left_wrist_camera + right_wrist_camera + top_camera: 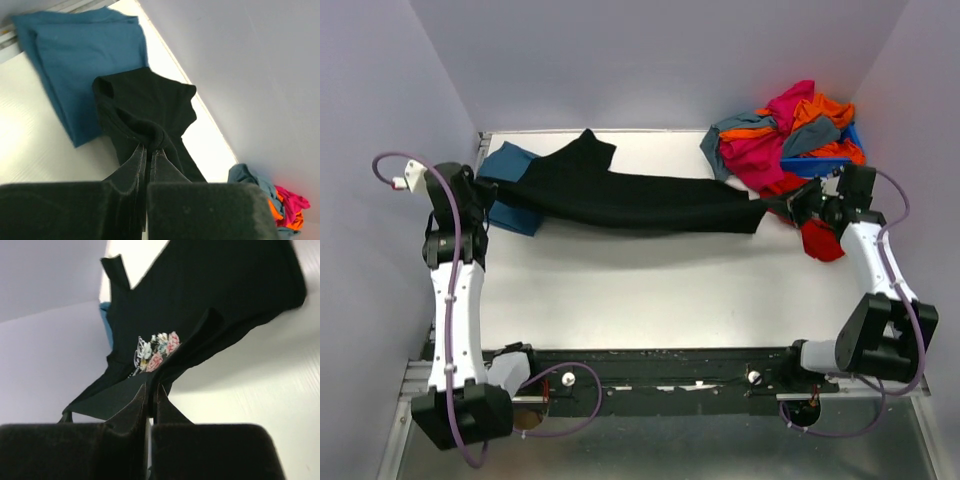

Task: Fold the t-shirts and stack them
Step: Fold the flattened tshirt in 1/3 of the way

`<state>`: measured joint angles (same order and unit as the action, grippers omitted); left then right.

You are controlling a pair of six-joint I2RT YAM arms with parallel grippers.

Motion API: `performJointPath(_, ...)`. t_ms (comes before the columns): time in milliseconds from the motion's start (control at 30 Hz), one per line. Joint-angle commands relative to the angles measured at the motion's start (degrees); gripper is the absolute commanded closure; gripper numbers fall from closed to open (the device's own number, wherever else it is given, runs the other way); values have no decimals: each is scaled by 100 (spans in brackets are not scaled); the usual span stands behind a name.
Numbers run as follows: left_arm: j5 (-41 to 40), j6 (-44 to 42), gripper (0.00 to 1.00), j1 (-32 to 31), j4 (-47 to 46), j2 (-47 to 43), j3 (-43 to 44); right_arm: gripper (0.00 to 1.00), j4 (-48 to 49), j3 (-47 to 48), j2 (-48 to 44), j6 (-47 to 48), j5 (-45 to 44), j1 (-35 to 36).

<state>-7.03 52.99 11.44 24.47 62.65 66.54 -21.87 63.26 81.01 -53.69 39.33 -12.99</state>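
The black t-shirt (630, 195) hangs doubled, so the robot's right gripper will next move back and lower the end it holds onto the bare near part of the table to let it go.
The black t-shirt (630, 195) hangs stretched across the back of the table between both grippers. Its pink-white floral print (157, 354) shows in the right wrist view. My left gripper (488, 192) is shut on its left end (150, 131). My right gripper (790, 207) is shut on its right end (172, 362). A folded teal-blue t-shirt (515, 195) lies at the back left, partly under the black one, and shows in the left wrist view (75, 60). A pile of magenta, orange, red and grey-blue t-shirts (780, 140) sits at the back right.
A small blue plastic bin (825, 160) holds part of the pile, with a red shirt (822, 240) spilling over beside my right arm. The white table (660, 290) stretches in front of the black shirt. Grey walls close in on three sides.
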Motion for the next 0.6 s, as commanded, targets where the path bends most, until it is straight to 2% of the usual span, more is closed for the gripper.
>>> performJointPath(0, -334, 18, 100, 69, 223, -893, -913, 99, 43, -1226, -945, 289, -557, -72)
performJointPath(133, -63, -17, 100, 69, 576, -1614, -1993, 99, -475, -2141, -1517, 701, -1102, -80)
performJointPath(233, -8, -61, 100, 77, 926, -2238, -2645, 99, -1256, -2336, -1755, 1088, -1655, -80)
performJointPath(333, -307, 140, 100, 77, 1681, -2722, -2875, 99, -1714, -2564, -1913, 1177, -2095, -80)
performJointPath(433, -676, 430, 100, 69, 2201, -3074, -2971, 99, -1899, -2810, -2115, 1151, -2052, -80)
performJointPath(567, -1029, 870, 100, 77, 2808, -3032, -3077, 99, -2181, -3258, -2659, 984, -2350, -80)
